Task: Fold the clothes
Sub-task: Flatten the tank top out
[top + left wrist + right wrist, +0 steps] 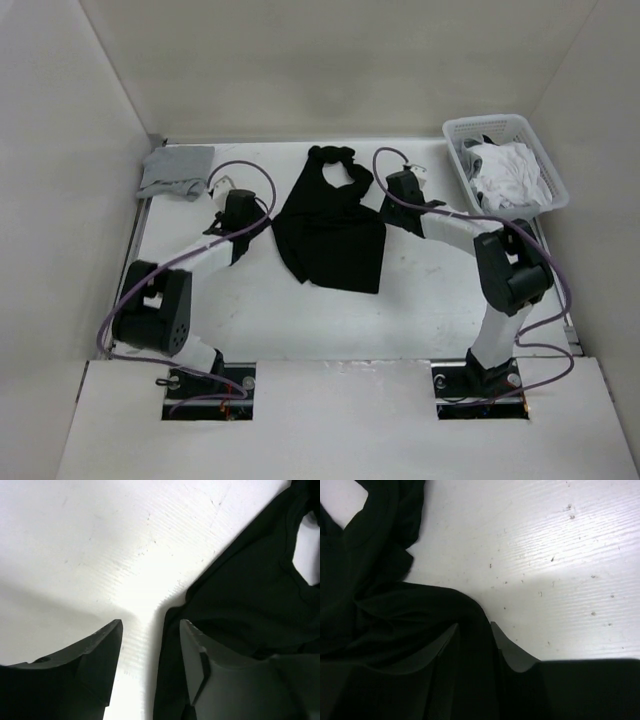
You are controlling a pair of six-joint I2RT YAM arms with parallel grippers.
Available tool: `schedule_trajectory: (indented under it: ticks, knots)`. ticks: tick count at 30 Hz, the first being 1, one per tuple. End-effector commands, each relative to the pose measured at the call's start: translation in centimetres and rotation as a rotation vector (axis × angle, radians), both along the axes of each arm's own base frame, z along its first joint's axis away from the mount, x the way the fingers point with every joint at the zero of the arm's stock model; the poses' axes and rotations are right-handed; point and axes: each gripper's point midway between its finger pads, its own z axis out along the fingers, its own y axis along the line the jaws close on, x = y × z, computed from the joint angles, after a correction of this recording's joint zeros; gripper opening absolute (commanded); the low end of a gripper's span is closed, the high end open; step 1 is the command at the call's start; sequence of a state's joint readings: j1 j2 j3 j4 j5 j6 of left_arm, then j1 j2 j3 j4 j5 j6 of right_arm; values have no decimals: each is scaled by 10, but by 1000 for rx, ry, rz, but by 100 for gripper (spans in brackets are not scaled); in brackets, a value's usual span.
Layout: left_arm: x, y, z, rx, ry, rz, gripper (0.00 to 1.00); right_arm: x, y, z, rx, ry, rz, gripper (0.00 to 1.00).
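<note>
The robot will next draw its left gripper back along the black garment's side edge and close it on the black garment's near corner [303, 279] on this side, because that corner is drawn in toward the garment's middle.
The black garment [330, 235] lies crumpled in the middle of the table, its neck opening toward the far side. A light-grey garment [175, 170] lies at the far left corner. My left gripper [258, 228] [150, 625] is open and low at the black garment's [250, 590] left edge, with bare table and the cloth's edge between its fingers. At the right edge, my right gripper [385, 212] [474, 625] has its fingers apart with a raised fold of the black garment [370, 605] lying between them.
A white lattice basket [487, 121] holding white and dark cloth stands at the far right corner. White walls enclose the table on the left, back and right. Purple cables loop along both arms.
</note>
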State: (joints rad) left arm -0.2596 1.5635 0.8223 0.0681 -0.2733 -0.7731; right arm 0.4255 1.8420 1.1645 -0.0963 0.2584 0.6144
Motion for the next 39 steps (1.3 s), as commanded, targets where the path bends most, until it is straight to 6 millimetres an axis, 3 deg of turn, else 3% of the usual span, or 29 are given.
schedule_trajectory:
  ticks: [1,3,4,5,6,8,10,11,14,17,21,26,32,39]
  knots:
    - [-48,-2,39,31,-98,19,45,-20,1,53,54,-146,2,41]
    - [-80,-27,30,-31,-59,-44,36,-45,6,56,79,-158,25,43]
    - [-94,-41,23,-74,-30,-73,32,-55,7,55,86,-158,36,38]
    - [-123,-67,4,-172,45,-100,22,-68,11,53,95,-154,55,28]
    - [-137,-80,-5,-223,81,-102,21,-81,17,52,110,-151,72,17]
    - [-151,-97,-17,-305,92,-87,21,-110,33,49,133,-141,120,5]
    - [-151,-102,-24,-353,73,-61,25,-138,45,48,165,-130,160,6]
    - [-153,-109,-30,-370,96,-62,25,-159,51,44,191,-106,180,15]
    - [-159,-115,-46,-396,147,-33,25,-196,54,26,209,-51,193,31]
    - [-159,-113,-53,-399,157,-12,26,-209,49,12,201,-22,180,32]
    - [-152,-115,-57,-429,142,-2,27,-217,49,9,223,-23,182,32]
    - [-155,-117,-62,-450,162,9,12,-218,45,11,218,-31,174,32]
    - [-148,-97,-53,-437,109,35,2,-214,50,4,181,-1,183,41]
    - [-151,-80,-22,-402,35,-7,0,-204,65,-14,119,64,198,45]
